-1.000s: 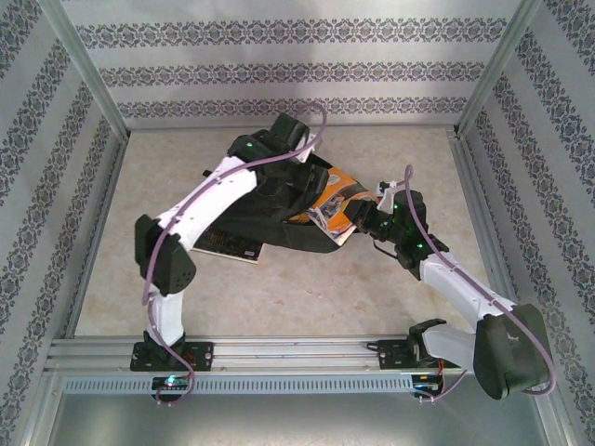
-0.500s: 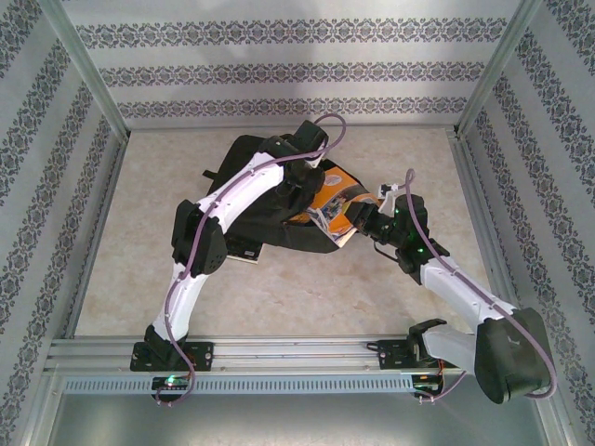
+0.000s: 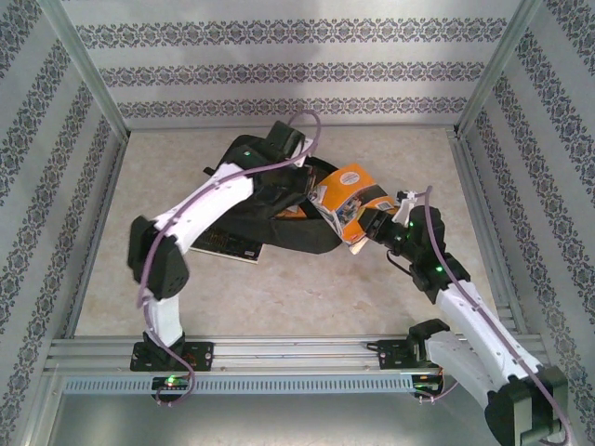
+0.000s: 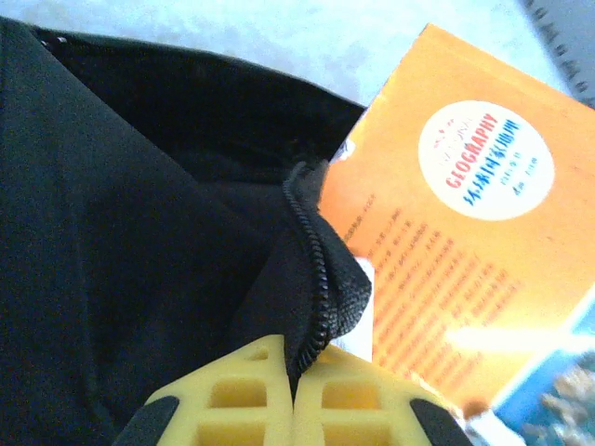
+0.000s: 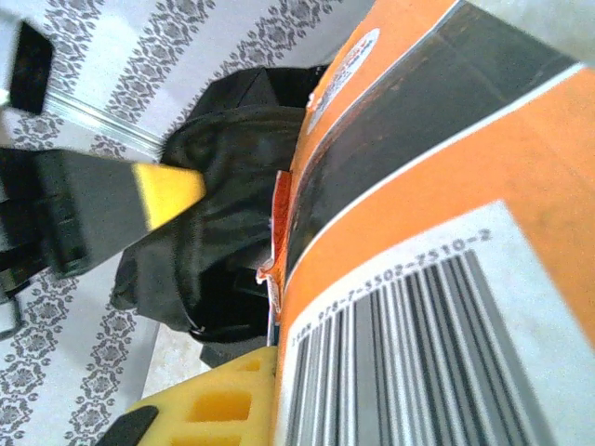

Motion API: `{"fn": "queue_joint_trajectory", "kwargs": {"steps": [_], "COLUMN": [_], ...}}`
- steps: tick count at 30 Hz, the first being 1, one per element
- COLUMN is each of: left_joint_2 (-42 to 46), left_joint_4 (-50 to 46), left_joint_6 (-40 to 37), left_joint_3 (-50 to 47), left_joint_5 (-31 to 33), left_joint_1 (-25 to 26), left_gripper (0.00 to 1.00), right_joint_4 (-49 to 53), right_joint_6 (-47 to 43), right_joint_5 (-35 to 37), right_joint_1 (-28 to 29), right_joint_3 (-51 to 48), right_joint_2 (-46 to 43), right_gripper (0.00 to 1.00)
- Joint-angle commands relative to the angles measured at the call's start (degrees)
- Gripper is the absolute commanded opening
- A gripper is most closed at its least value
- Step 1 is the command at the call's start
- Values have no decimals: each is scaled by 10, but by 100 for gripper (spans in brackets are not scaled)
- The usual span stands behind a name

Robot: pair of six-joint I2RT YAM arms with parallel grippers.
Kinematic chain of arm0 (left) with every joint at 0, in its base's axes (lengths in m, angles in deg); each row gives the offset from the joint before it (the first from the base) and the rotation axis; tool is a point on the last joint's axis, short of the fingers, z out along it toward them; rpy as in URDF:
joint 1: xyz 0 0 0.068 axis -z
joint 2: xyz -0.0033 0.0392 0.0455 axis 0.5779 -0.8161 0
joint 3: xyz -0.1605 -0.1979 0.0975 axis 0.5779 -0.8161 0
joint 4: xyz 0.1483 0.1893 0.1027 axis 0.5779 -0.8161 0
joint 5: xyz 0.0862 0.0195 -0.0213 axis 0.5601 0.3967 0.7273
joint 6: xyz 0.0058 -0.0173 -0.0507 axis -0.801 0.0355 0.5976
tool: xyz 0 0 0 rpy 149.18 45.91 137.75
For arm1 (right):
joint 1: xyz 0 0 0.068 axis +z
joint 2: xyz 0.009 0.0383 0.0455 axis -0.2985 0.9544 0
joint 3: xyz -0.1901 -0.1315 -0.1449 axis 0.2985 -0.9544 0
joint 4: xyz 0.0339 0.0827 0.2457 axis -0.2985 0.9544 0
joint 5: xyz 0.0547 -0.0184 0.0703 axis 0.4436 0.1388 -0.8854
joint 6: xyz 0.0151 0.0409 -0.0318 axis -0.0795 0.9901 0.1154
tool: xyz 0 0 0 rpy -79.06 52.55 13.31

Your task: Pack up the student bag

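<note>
The orange geography book already reaches the bag's opening, so I will pull my left gripper back toward the base and open it to let go of the bag's zippered rim [image 4: 316, 269].
The student bag [image 3: 265, 218] lies black and slumped in the middle of the table. My left gripper [image 3: 296, 182] reaches over it and is shut on the zippered rim of the bag's opening [image 4: 311, 269], holding that edge up; its yellow fingers [image 4: 244, 400] meet on the fabric. An orange geography book [image 3: 346, 198] hangs tilted just right of the opening, with my right gripper [image 3: 370, 223] shut on its lower corner. In the right wrist view the book's barcoded cover [image 5: 437, 279] lies against my yellow finger [image 5: 218, 395], and the bag [image 5: 218, 223] gapes behind it.
A dark flat book or board [image 3: 228, 243] sticks out from under the bag's near left side. Metal frame rails [image 3: 102, 186] and patterned walls close in the table on three sides. Bare tabletop [image 3: 307, 297] lies between the bag and the arm bases.
My right gripper has drawn the orange book up and to the right, out from over the bag. The left arm swung its elbow right, then back left, still gripping the bag's rim.
</note>
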Motion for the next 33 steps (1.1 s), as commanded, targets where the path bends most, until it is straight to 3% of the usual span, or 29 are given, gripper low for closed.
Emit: {"fn": "queue_joint_trajectory", "kwargs": {"steps": [1, 8, 16, 22, 27, 28, 33], "left_joint_2": [112, 258, 376, 411, 430, 431, 405], "left_joint_4": [101, 236, 336, 402, 414, 403, 256], "left_joint_6": [30, 50, 34, 44, 55, 52, 3], "left_joint_3": [-78, -254, -361, -410, -440, -438, -368], "left_joint_5": [-15, -10, 33, 48, 34, 25, 6], "left_joint_1": [-1, -2, -2, -2, -2, -2, -2], "left_gripper": [0, 0, 0, 0, 0, 3, 64], "right_joint_4": [34, 63, 68, 94, 62, 45, -48], "right_joint_6": [-26, -16, -6, 3, 86, 108, 209], "right_joint_5": [75, 97, 99, 12, -83, -93, -103], "right_joint_1": [1, -1, -1, -1, -2, -4, -12], "right_joint_3": [19, 34, 34, 79, 111, 110, 96], "right_joint_2": [-15, -22, -56, 3, 56, 62, 96], "right_gripper": [0, 0, 0, 0, 0, 0, 0]}}
